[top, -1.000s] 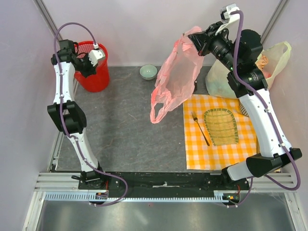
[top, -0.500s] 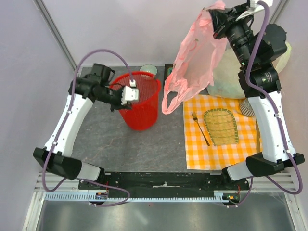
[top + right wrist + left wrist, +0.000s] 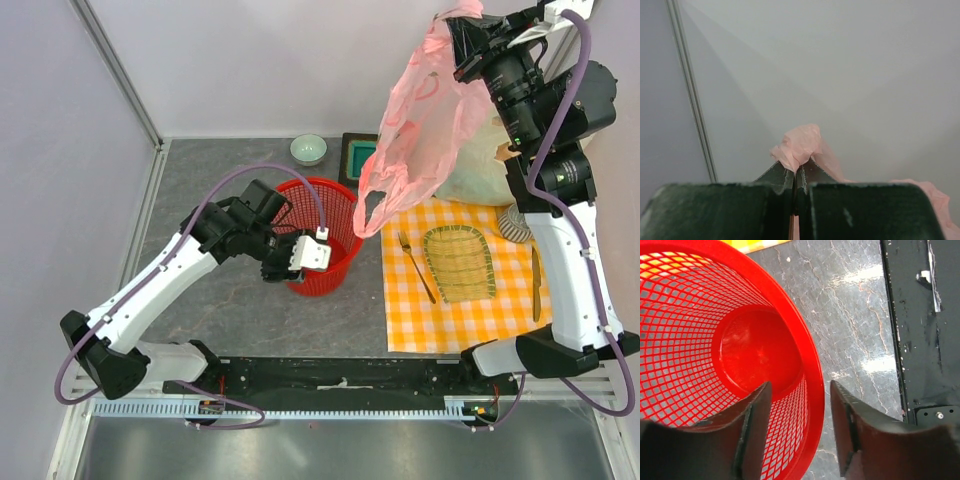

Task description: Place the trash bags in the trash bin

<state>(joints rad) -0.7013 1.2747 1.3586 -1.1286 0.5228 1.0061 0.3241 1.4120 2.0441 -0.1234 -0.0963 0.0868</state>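
Observation:
My left gripper lifts off the bin's near rim next, then turns level toward the pink bag's lower corner, which hangs loose beside the bin's rim.
The trash bin, a round red mesh basket, stands upright on the grey table left of the checked cloth. My left gripper is at its near rim, open. In the left wrist view one finger is inside the bin and the other outside, with the rim between them and a gap on each side. High at the back right, my right gripper is shut on the bunched top of the pink trash bag. The bag hangs down, its loop handles just right of the bin's rim. The right wrist view shows pink plastic pinched in the gripper.
A small green bowl and a green square dish sit behind the bin. An orange checked cloth carries a fork and a woven tray. A pale yellow-green bag lies at the back right.
The left arm brought the bin from the back left corner to mid-table, then its jaws opened off the rim. The right arm lifted the pink bag higher.

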